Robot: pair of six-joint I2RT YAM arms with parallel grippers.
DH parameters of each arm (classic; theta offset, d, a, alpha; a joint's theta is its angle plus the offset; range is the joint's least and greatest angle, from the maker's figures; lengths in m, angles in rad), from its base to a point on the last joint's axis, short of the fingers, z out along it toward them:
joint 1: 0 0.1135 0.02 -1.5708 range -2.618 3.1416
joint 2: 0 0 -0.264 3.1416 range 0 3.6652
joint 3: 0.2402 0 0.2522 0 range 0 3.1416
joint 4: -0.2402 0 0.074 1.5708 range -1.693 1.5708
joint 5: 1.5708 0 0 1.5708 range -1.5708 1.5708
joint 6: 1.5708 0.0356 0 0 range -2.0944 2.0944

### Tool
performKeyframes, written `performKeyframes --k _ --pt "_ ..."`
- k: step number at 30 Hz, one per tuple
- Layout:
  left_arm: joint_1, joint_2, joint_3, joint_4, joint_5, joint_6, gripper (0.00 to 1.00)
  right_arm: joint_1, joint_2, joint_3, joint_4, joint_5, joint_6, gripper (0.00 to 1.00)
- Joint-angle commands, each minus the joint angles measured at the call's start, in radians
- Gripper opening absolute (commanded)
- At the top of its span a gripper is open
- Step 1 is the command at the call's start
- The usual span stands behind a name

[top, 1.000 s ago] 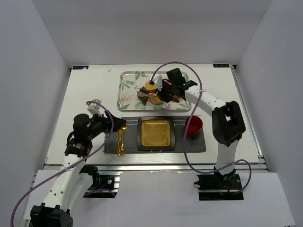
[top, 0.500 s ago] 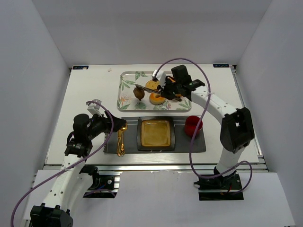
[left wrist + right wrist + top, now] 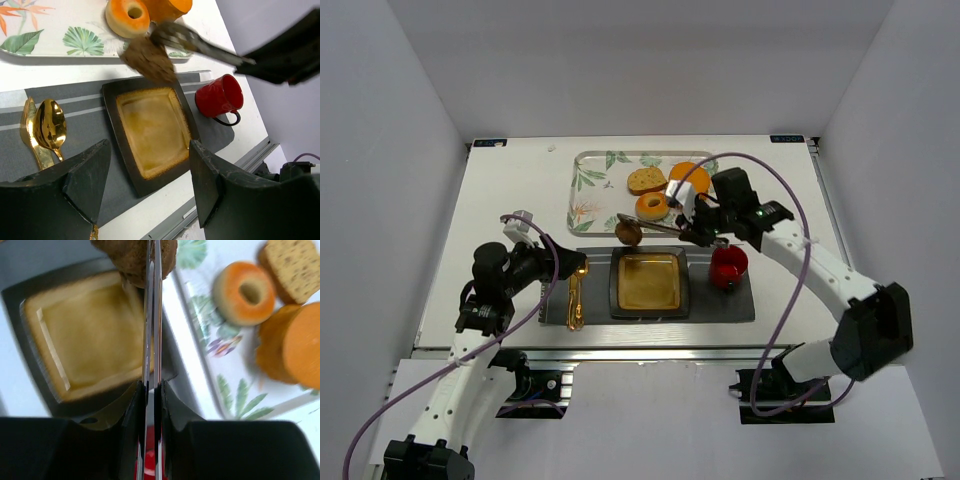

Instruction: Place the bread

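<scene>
I will next move my right gripper back and down to let go of the bread (image 3: pixel 629 232) on the plate's amber middle (image 3: pixel 647 282), because that spot is below the gripper and closer to my base.
The bread (image 3: pixel 629 232), a small dark brown ridged pastry, is pinched in the tips of metal tongs (image 3: pixel 660 226). My right gripper (image 3: pixel 698 228) is shut on the tongs and holds the bread in the air at the far left corner of the dark square plate (image 3: pixel 616 284). In the right wrist view the bread (image 3: pixel 132 255) sits at the tongs' (image 3: pixel 151 315) tip over the plate's edge (image 3: pixel 15 295), with the gripper (image 3: pixel 151 387) clamped on both arms. The left wrist view shows the bread (image 3: pixel 147 57) above the plate (image 3: pixel 112 110). My left gripper (image 3: pixel 570 268) is open and empty.
A leaf-patterned tray (image 3: pixel 590 190) at the back holds a tan bread slice (image 3: pixel 646 180), an orange ring donut (image 3: pixel 651 206) and an orange round piece (image 3: pixel 690 178). A red cup (image 3: pixel 729 266) stands right of the plate on the grey mat (image 3: pixel 720 305). A gold spoon and fork (image 3: pixel 575 300) lie left.
My right arm has carried the tongs and bread off the tray, toward the near side, to the plate's far left corner. The left arm has barely moved.
</scene>
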Motion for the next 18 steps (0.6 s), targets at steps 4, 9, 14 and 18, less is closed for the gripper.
performKeyframes --k 4,9,14,18 --pt "-0.004 -0.013 0.004 0.009 -0.004 0.003 0.73 0.004 -0.236 -0.179 -0.047 -0.051 -0.056 0.10" --pt "-0.004 0.001 0.002 0.038 0.010 -0.006 0.73 0.005 -0.338 -0.276 -0.083 -0.060 -0.050 0.11" --pt "-0.004 0.010 0.002 0.055 0.016 -0.016 0.73 0.008 -0.358 -0.339 -0.075 -0.069 -0.042 0.17" --pt "-0.004 0.004 0.007 0.044 0.014 -0.017 0.73 0.015 -0.340 -0.342 -0.087 -0.083 -0.057 0.25"
